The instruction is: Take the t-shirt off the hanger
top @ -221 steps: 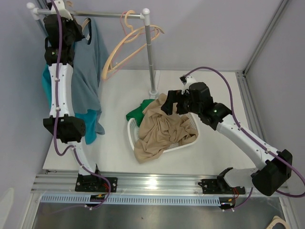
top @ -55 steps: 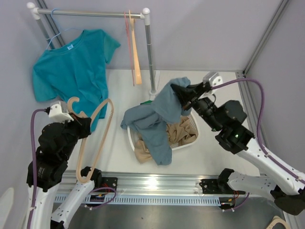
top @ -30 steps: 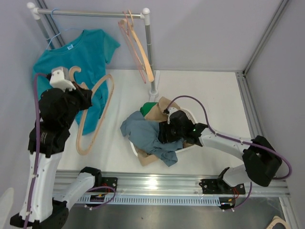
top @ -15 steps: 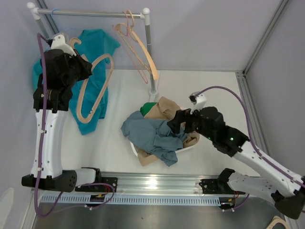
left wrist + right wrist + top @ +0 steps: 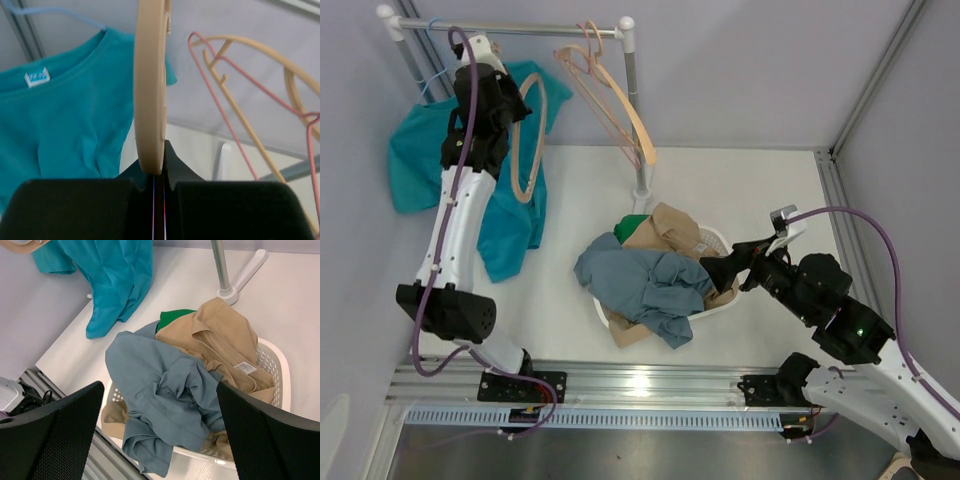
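Observation:
The wooden hanger is bare, so my left gripper next needs to lift it to the bar toward the pink hanger. Then it needs to bring the wooden hanger's hook down over the bar.
A grey-blue t-shirt (image 5: 642, 282) lies crumpled over the white basket (image 5: 720, 240), off any hanger; it also shows in the right wrist view (image 5: 165, 400). My left gripper (image 5: 508, 100) is raised near the rail and shut on a bare wooden hanger (image 5: 525, 145). In the left wrist view (image 5: 159, 150) the hanger (image 5: 150, 90) is pinched between the jaws. A teal t-shirt (image 5: 420, 160) hangs on a blue hanger behind it. My right gripper (image 5: 735, 265) is open and empty, right of the basket, apart from the shirt (image 5: 160, 440).
The rail (image 5: 540, 30) carries more wooden and pink hangers (image 5: 610, 95); its post (image 5: 638, 120) stands behind the basket. The basket also holds a tan garment (image 5: 220, 335) and a green one (image 5: 172, 317). A metal frame runs along the table's near edge (image 5: 650, 385).
My left arm has moved the bare hanger closer to the rail. My right gripper has drawn back to the right, away from the basket. The grey-blue shirt has moved from the rail to the basket.

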Tool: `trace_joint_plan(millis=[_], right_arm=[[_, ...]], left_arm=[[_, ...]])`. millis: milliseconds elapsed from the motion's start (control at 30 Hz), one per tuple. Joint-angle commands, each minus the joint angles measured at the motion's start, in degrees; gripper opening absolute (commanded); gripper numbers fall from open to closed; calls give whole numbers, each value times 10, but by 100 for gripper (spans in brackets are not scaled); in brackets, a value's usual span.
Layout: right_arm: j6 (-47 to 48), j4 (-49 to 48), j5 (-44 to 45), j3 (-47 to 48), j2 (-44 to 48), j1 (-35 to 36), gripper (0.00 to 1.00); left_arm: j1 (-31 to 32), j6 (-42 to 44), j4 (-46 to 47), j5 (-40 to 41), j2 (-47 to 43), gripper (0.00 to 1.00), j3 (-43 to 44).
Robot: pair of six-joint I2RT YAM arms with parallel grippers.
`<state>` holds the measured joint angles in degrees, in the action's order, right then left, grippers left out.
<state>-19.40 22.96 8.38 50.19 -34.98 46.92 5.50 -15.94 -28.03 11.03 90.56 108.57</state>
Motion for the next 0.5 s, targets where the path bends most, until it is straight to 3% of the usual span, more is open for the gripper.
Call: trace_joint_plan(millis=[0,100,133,233,467], right_arm=[[7,5,4,1,1,0,99],[8,2,-6,2,2,0,100],[10,2,-5,1,1,0,99],[14,2,-1,-2,-5,0,99],[19,-16,-19,-4,-32,0,100]], left_arm=[[35,61,104,57,33,1,73],[51,93,87,71,107,1,181],[52,95,70,69,126,1,254],[54,104,65,58,175,1,313],[54,113,91,44,216,1,316]])
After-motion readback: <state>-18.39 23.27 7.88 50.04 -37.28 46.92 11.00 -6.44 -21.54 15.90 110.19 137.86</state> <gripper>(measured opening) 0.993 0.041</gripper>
